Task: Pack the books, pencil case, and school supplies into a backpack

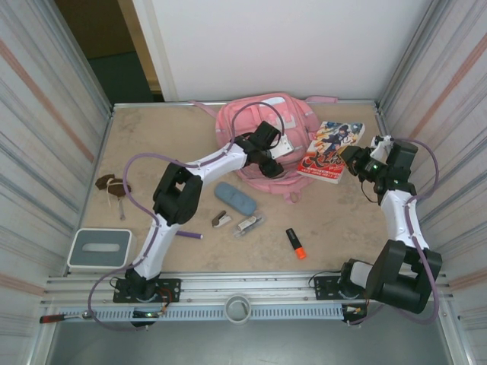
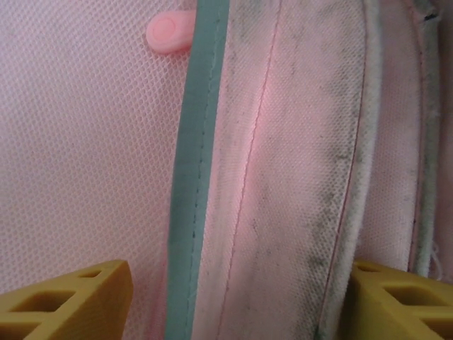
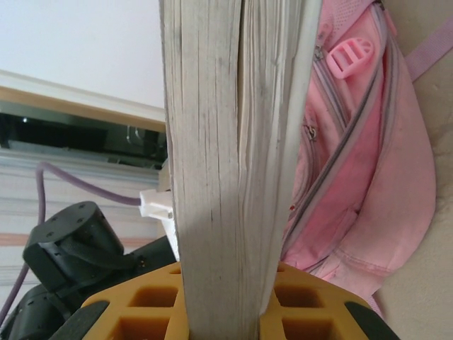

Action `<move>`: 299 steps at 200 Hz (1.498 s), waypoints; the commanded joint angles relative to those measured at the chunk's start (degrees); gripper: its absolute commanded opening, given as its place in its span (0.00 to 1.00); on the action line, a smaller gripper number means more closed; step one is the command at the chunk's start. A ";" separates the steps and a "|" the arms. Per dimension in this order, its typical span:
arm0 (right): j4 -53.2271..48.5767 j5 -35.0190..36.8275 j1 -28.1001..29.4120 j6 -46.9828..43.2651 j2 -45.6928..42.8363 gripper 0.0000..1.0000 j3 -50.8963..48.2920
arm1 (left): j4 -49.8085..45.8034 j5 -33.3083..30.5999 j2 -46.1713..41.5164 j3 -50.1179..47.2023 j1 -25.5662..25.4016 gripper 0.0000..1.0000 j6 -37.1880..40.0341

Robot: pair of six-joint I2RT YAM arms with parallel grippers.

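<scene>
Next, my right gripper pushes the book across toward the pink backpack's unzipped opening (image 1: 302, 137) (image 3: 340, 170), with the book's free edge leading, and releases it inside.
The pink backpack (image 1: 255, 125) lies at the back middle of the table. My left gripper (image 1: 270, 161) is down on its front, open, its yellow fingers (image 2: 71, 297) wide apart over pink fabric (image 2: 297, 142) and a teal zip strip (image 2: 195, 177). My right gripper (image 1: 351, 158) is shut on one thick book (image 1: 332, 142), red-and-white cover up, just right of the backpack; its page edges (image 3: 226, 142) stand between the fingers. The pencil case (image 1: 234, 198), a small stapler-like piece (image 1: 221, 220), a clear clip (image 1: 248, 225), a purple pen (image 1: 190, 234) and an orange highlighter (image 1: 296, 243) lie in front.
A brown-and-white lump with a cord (image 1: 110, 185) sits at the left. A grey-and-white box (image 1: 99, 249) stands at the near left corner. Corrugated walls close in both sides. A pink zip pull (image 2: 170, 32) shows above my left fingers.
</scene>
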 commanded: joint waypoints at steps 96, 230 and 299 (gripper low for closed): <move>-17.61 6.39 2.18 -9.86 -6.95 0.00 1.11 | 5.49 23.68 -8.90 3.05 8.73 0.00 -11.62; 40.49 24.09 27.16 21.60 18.75 0.00 -2.19 | 13.50 55.14 -4.39 11.87 17.39 0.00 -33.33; 50.40 29.64 30.15 28.74 35.01 0.00 7.72 | 13.91 55.39 -4.13 12.04 17.15 0.00 -33.84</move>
